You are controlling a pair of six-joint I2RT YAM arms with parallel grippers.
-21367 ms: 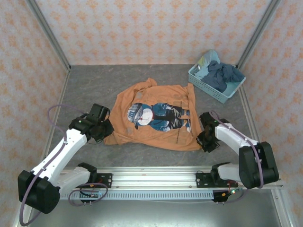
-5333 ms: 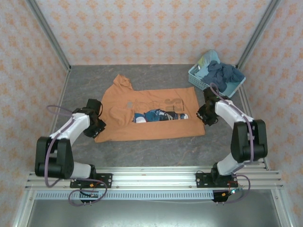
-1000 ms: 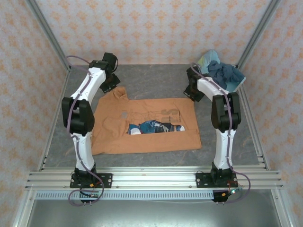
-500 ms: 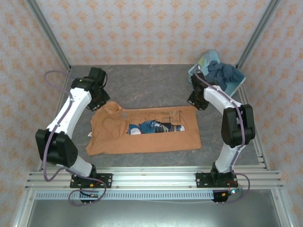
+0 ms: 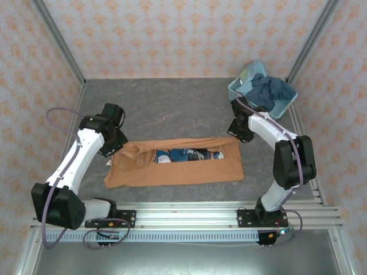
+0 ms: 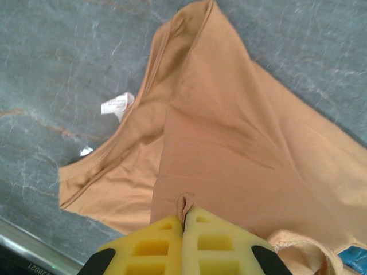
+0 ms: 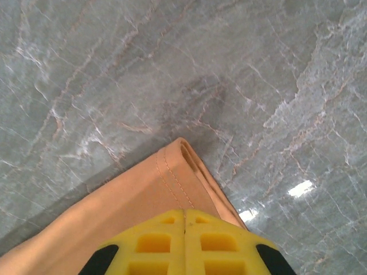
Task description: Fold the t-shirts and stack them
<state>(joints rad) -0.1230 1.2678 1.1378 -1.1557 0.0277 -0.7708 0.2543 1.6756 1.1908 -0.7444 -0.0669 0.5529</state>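
The robot's right gripper should next pull the hem corner back onto the near panel's hem end [image 5: 238, 158] and release it, since the print [image 5: 186, 154] still shows.
The orange-tan t-shirt [image 5: 178, 169] lies as a long folded band across the middle of the table, with a strip of its blue-and-dark print [image 5: 186, 154] showing in the gap. My left gripper [image 5: 117, 150] is at the band's far left corner, its yellow fingers shut on a pinch of orange cloth [image 6: 184, 203]. My right gripper [image 5: 238, 136] is at the far right corner, shut on the stitched hem corner [image 7: 180, 166]. Dusty blue and pale blue t-shirts [image 5: 269, 89] lie heaped in the basket.
The light-blue lattice basket [image 5: 236, 90] stands at the back right corner, close behind my right arm. A white care label [image 6: 117, 105] sticks out from the shirt's neck edge. Grey marble tabletop [image 5: 172, 109] lies bare behind the shirt. Metal posts and patterned walls enclose the table.
Both grippers have drawn the shirt's far edge toward the near side. The shirt has gone from a wide sheet to a narrower band, and the print gap has shrunk.
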